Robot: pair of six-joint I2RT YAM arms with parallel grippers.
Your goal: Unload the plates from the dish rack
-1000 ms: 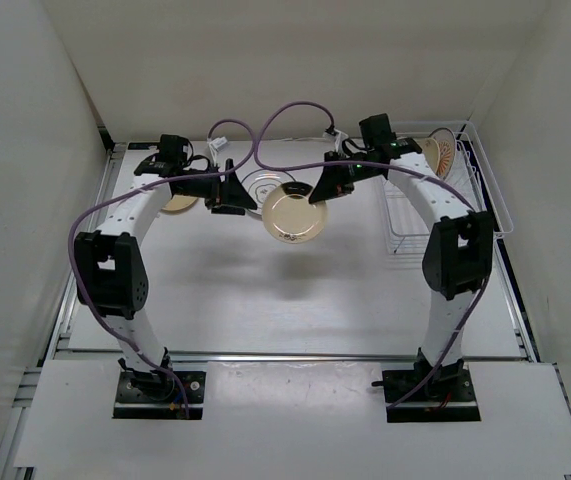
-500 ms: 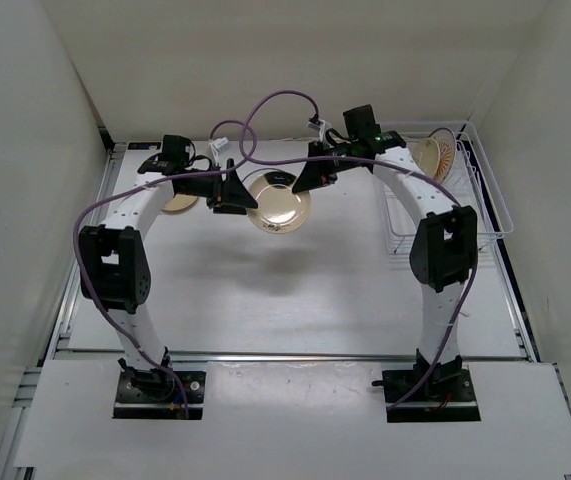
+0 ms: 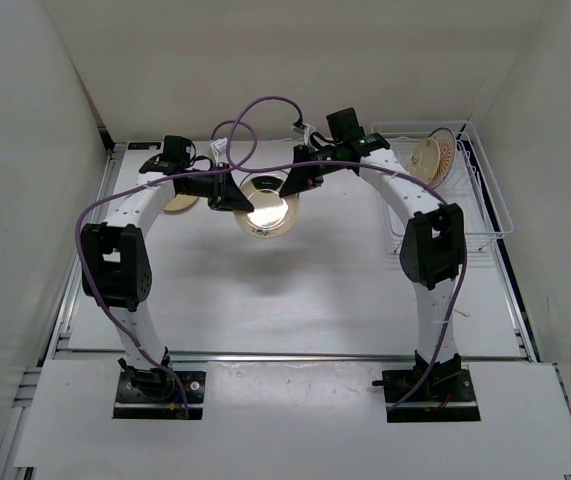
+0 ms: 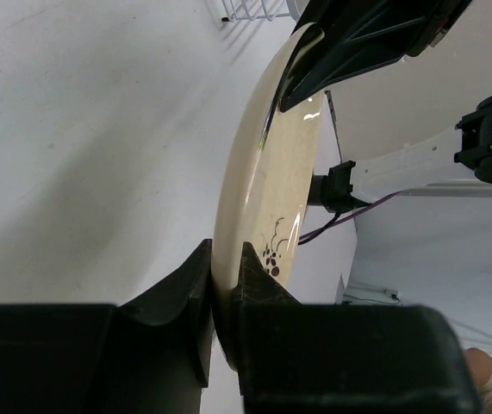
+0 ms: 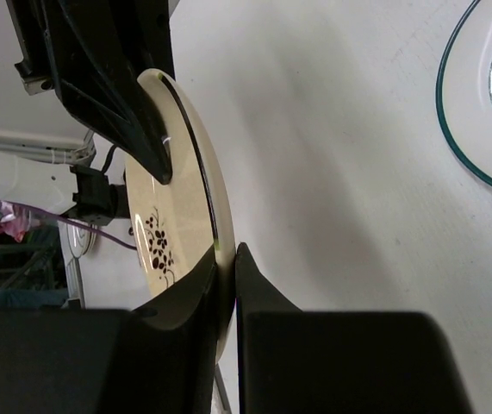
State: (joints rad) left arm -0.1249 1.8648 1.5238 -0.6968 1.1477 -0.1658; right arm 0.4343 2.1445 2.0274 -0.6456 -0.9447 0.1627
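Observation:
I should next move my left gripper left in the top view, lower its plate onto the flat cream-yellow plate [image 3: 180, 204] and release.
A cream plate [image 3: 267, 213] with a dark rim and a dark flower motif hangs above the table's middle, held from both sides. My left gripper [image 3: 242, 200] is shut on its left rim [image 4: 226, 276]. My right gripper [image 3: 291, 190] is shut on the opposite rim [image 5: 228, 259]. In the left wrist view the plate [image 4: 271, 172] stands on edge between my fingers. In the right wrist view the same plate [image 5: 177, 198] shows its motif. The white wire dish rack [image 3: 495, 212] stands at the back right, with an orange sunburst plate [image 3: 435, 155] upright in it.
A cream-yellow plate [image 3: 178, 204] lies on the table under my left arm. A white plate with a dark green rim [image 3: 261, 181] lies flat behind the held plate, also seen in the right wrist view. White walls enclose the table on three sides.
My right arm carried the plate leftward from near the rack side to my left gripper. The left gripper, open a second ago, has closed on the plate's rim.

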